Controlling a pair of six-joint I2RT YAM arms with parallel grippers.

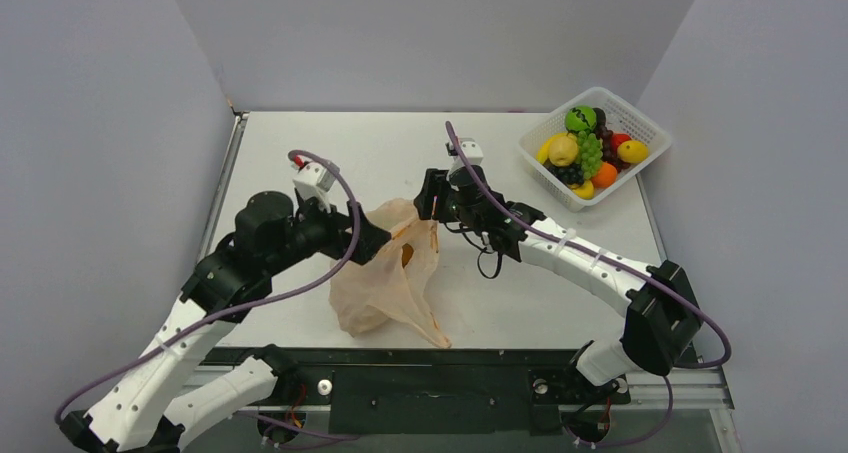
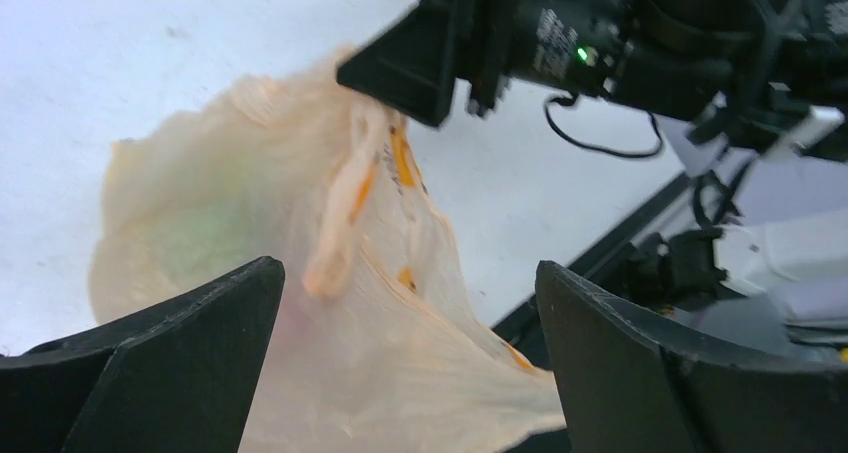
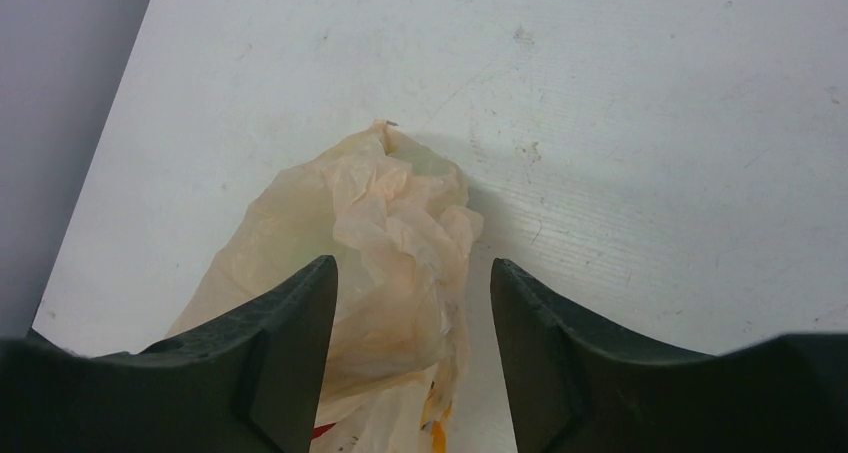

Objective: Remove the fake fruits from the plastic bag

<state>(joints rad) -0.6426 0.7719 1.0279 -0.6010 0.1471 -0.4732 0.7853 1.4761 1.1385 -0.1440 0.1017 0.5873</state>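
Note:
The bag's raised edge [image 1: 399, 235] [image 2: 332, 263] stands up below my left gripper's open fingers, so my left gripper should next move down and to the right in the top view onto it.
The peach-orange plastic bag [image 1: 392, 273] lies crumpled on the white table between my two grippers. My left gripper [image 1: 378, 239] is open at the bag's left side; in the left wrist view the bag [image 2: 300, 233] fills the wide gap of that gripper [image 2: 410, 293]. My right gripper [image 1: 431, 199] is open just above the bag's far end, and its bunched top [image 3: 395, 213] lies between the spread jaws of that gripper [image 3: 412, 273]. The fruits in the bag are mostly hidden: a faint green shade [image 2: 200, 235] and a red sliver [image 3: 322, 431] show through.
A white lattice basket [image 1: 640, 123] with several toy fruits stands at the back right corner. The black front rail [image 1: 440, 373] runs along the near table edge, just below the bag's tail. Grey walls close in left, back and right.

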